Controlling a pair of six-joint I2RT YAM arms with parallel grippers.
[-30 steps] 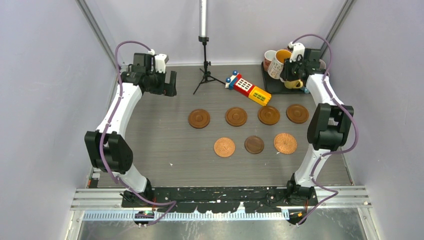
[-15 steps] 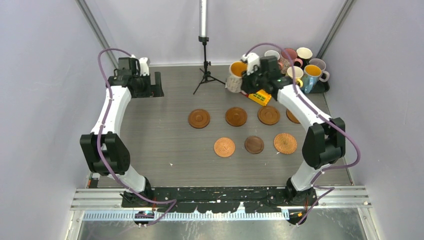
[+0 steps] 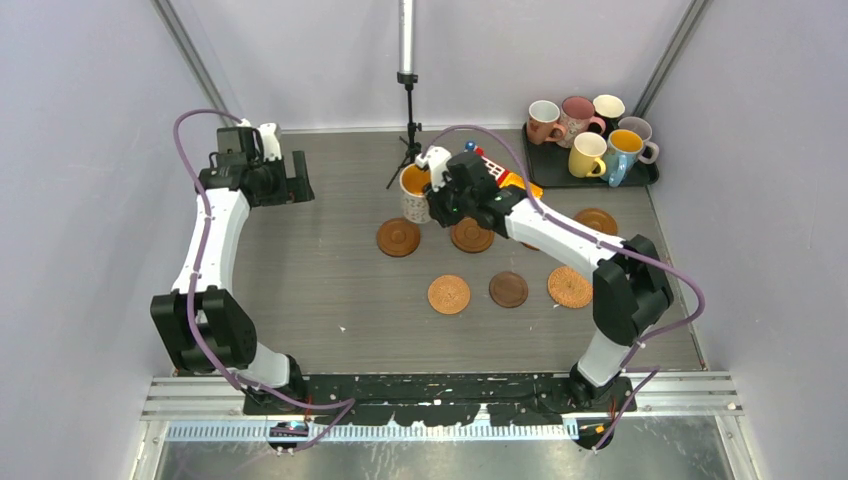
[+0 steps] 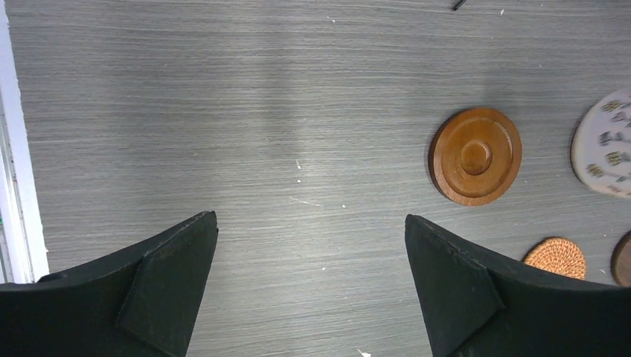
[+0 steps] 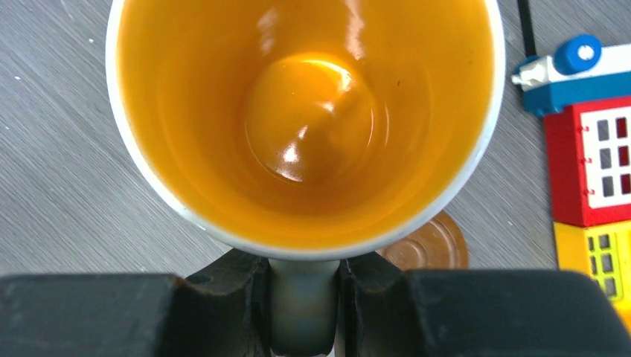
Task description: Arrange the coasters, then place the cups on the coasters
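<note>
My right gripper moves back, down and to the left in the top view next and releases the cup's handle, since the empty end coaster lies below the gripper there.
My right gripper (image 3: 438,190) (image 5: 301,294) is shut on the handle of a white patterned cup (image 3: 414,192) (image 5: 305,126) with an orange inside. It holds the cup upright above the table. Just in front of the cup lies the leftmost back-row coaster (image 3: 398,237) (image 5: 433,247), brown ringed wood. Several more coasters lie in two rows, among them a woven one (image 3: 449,294) and a dark one (image 3: 508,289). Other cups, such as a yellow one (image 3: 587,156), stand on the black tray (image 3: 640,178). My left gripper (image 3: 297,178) (image 4: 309,219) hangs open at the far left with nothing between its fingers.
A red and yellow toy block (image 3: 492,168) (image 5: 595,149) lies behind the coasters, partly under my right arm. A black tripod (image 3: 408,140) stands at the back centre. In the left wrist view a wooden coaster (image 4: 476,156) lies to the right on bare grey table.
My right arm has carried the patterned cup from the tray at the back right leftward across the table to the leftmost coaster. My left arm has drawn back toward the left wall.
</note>
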